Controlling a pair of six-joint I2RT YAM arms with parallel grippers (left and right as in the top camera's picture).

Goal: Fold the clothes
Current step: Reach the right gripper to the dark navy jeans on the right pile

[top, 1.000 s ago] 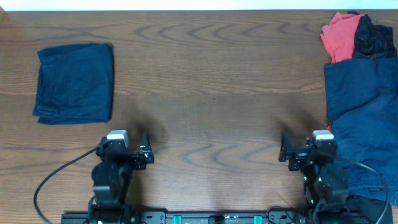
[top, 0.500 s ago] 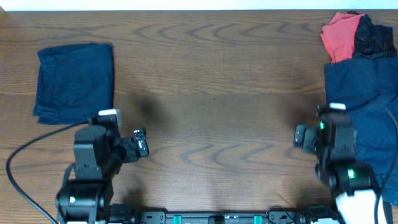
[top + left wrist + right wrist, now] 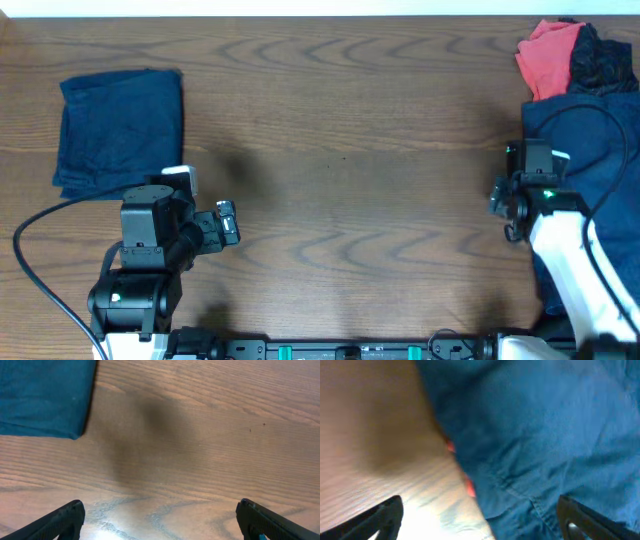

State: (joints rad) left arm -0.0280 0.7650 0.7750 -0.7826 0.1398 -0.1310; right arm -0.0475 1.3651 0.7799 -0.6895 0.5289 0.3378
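Observation:
The unfolded garment's edge (image 3: 484, 512) should run below my right gripper beside the bare wood, so my open fingers next need to go down astride it and close.
A folded dark blue garment (image 3: 120, 130) lies at the table's far left; its corner shows in the left wrist view (image 3: 45, 395). An unfolded dark blue garment (image 3: 590, 170) lies at the right edge and covers the right part of the right wrist view (image 3: 545, 435), with a bit of red (image 3: 469, 489) peeking from under its edge. My left gripper (image 3: 228, 222) is open and empty over bare wood right of the folded garment; its fingers show in the left wrist view (image 3: 160, 522). My right gripper (image 3: 505, 195) is open and empty above the left edge of the unfolded garment (image 3: 477, 517).
A red cloth (image 3: 548, 55) and a black cloth (image 3: 600, 58) are heaped at the far right corner. Bare wooden table (image 3: 350, 170) spans the middle. A black cable (image 3: 40, 260) trails left of the left arm.
My right arm has moved forward and right to the edge of the unfolded blue garment. My left arm rose from its rest pose and shifted left, staying near the folded garment.

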